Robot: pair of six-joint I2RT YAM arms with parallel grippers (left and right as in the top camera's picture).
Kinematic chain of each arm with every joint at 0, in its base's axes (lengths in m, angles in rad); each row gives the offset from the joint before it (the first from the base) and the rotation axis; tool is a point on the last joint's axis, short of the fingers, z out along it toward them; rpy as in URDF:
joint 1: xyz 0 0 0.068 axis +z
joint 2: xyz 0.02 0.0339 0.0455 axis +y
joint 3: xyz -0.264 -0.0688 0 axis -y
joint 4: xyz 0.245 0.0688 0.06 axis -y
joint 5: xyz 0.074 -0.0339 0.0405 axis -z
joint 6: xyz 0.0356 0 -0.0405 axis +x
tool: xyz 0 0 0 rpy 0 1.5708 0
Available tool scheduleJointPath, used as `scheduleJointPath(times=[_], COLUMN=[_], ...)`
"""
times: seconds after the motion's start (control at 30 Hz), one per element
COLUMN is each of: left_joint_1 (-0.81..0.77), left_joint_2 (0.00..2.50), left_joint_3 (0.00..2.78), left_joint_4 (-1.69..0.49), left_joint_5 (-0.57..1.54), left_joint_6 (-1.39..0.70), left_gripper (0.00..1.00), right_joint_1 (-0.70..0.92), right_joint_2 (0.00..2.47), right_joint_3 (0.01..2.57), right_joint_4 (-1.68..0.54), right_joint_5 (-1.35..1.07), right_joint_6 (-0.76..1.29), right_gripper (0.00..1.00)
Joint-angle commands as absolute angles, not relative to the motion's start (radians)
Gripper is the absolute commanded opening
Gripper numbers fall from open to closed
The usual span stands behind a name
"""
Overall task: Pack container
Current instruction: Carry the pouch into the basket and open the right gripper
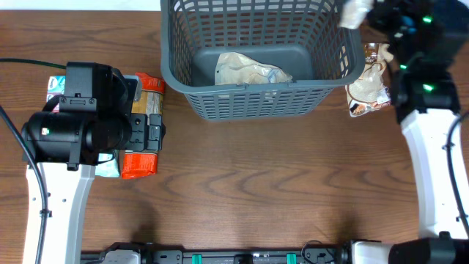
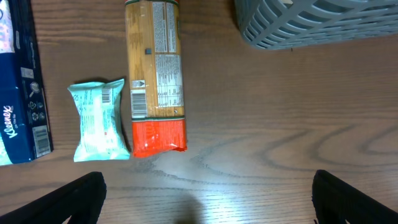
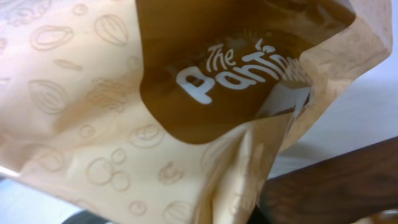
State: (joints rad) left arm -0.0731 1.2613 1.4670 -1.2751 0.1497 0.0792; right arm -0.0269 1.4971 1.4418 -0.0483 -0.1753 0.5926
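I will next move my right gripper to the left in the overhead view, over the bottom of the container beside the beige packet (image 1: pixel 249 70).
The dark grey container (image 1: pixel 183 70) stands at the table's far middle, with a beige packet (image 1: pixel 249 70) lying on its floor; its corner shows in the left wrist view (image 2: pixel 311 28). My right gripper (image 1: pixel 364 15) is by the container's far right corner, shut on a beige and brown pouch (image 3: pixel 124 124) that fills the right wrist view and hides the fingers; its pale end shows overhead (image 1: pixel 355 11). My left gripper (image 2: pixel 208 205) is open and empty above bare table. It is near a long yellow and orange packet (image 2: pixel 155 81) and a teal packet (image 2: pixel 98 118).
A similar beige and brown pouch (image 1: pixel 368 82) lies on the table to the right of the container, below my right arm. A blue Kleenex pack (image 2: pixel 18 93) lies at the far left beside the teal packet. The orange packet end also shows overhead (image 1: pixel 141 163).
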Motion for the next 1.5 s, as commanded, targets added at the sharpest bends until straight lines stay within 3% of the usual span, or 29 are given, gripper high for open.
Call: scheduleJointPath(times=[0.0, 0.37, 0.73, 0.77, 0.8, 0.9, 0.97, 1.03, 1.27, 1.47], left_joint_1=[-0.069, -0.069, -0.069, -0.069, -0.069, -0.069, -0.069, -0.069, -0.068, -0.068], left_joint_2=[1.262, 1.262, 1.262, 1.262, 1.262, 1.262, 1.262, 1.262, 1.262, 1.262], left_joint_3=[1.477, 1.477, 1.477, 1.477, 1.477, 1.477, 1.477, 1.477, 1.477, 1.477], left_joint_4=[-1.276, -1.279, -1.279, -1.279, -1.279, -1.279, -1.279, -1.279, -1.279, -1.276], left_joint_5=[0.138, 0.138, 0.138, 0.138, 0.138, 0.138, 0.138, 0.138, 0.138, 0.124], left_joint_6=[0.086, 0.086, 0.086, 0.086, 0.086, 0.086, 0.086, 0.086, 0.086, 0.086], left_gripper=[0.99, 0.99, 0.99, 0.99, 0.99, 0.99, 0.99, 0.99, 0.99, 0.99], right_joint_1=[0.057, 0.258, 0.271, 0.269, 0.269, 0.269, 0.269, 0.269, 0.255, 0.128], right_joint_2=[1.518, 1.646, 1.680, 1.679, 1.679, 1.674, 1.662, 1.647, 1.620, 1.620], right_joint_3=[1.511, 1.517, 1.517, 1.517, 1.517, 1.532, 1.574, 1.633, 1.920, 2.109], right_joint_4=[-0.046, -0.373, -0.619, -0.629, -0.633, -0.632, -0.632, -0.636, -0.801, -1.032], right_joint_5=[-0.198, -0.172, -0.101, -0.102, -0.102, -0.101, -0.101, -0.101, -0.034, 0.116], right_joint_6=[0.586, 0.465, 0.300, 0.283, 0.266, 0.216, 0.182, 0.153, 0.051, 0.052], right_gripper=[0.01, 0.01, 0.01, 0.07, 0.24, 0.53, 0.62, 0.67, 0.69, 0.74])
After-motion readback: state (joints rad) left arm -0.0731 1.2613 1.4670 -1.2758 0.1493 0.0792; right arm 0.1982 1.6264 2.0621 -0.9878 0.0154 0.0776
